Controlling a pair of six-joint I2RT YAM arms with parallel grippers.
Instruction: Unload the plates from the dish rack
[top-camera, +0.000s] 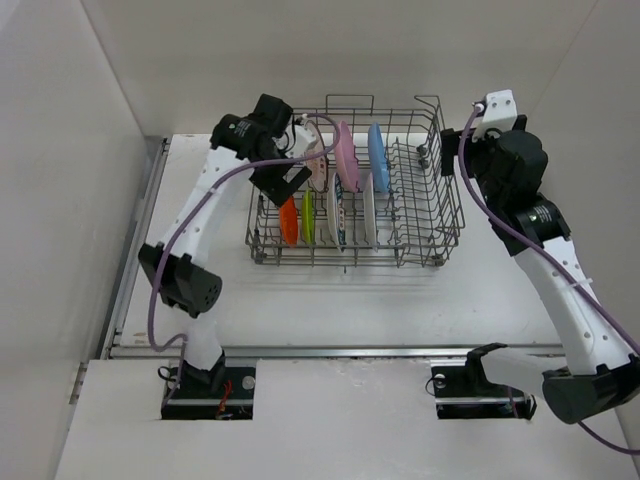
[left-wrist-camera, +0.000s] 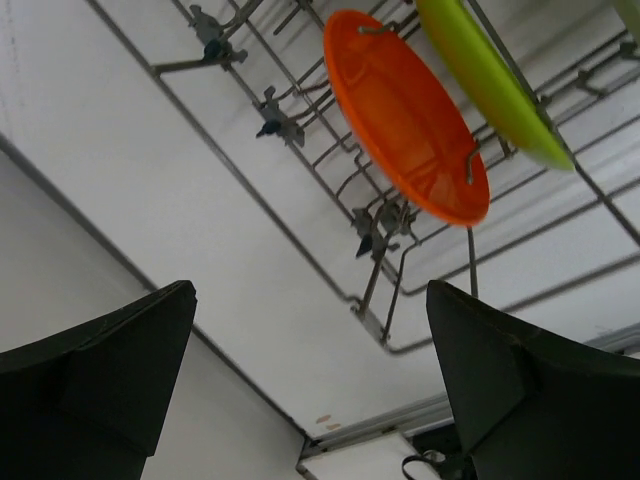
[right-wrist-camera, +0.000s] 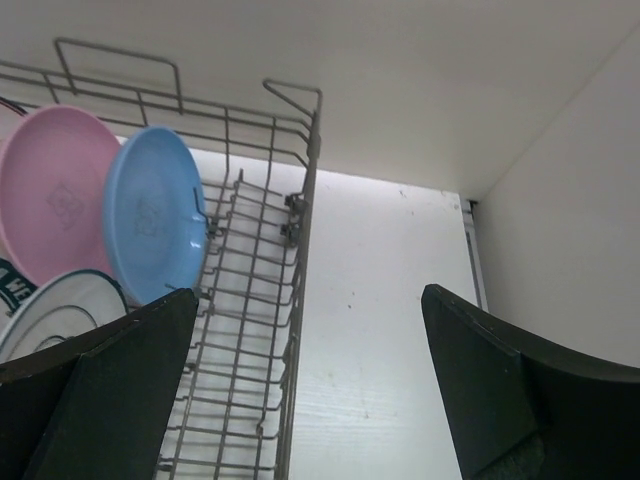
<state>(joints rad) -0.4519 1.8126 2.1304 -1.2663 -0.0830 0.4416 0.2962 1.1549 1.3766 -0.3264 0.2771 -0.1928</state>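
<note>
The orange plate is standing below, and the gap to the green plate leaves room. My left gripper will next lower its open fingers to the orange plate, one on each side of its upper rim.
The grey wire dish rack stands at the table's back middle. In it stand an orange plate, a lime green plate, three white plates with patterned rims, a pink plate and a blue plate. My left gripper is open and empty, above the rack's left end, just over the orange plate and the green plate. My right gripper is open and empty at the rack's right rim, right of the blue plate and the pink plate.
White walls enclose the table: the left wall, the back wall and the right wall, which is close to my right arm. A metal rail runs along the table's near edge. The rack's right section holds only wire tines.
</note>
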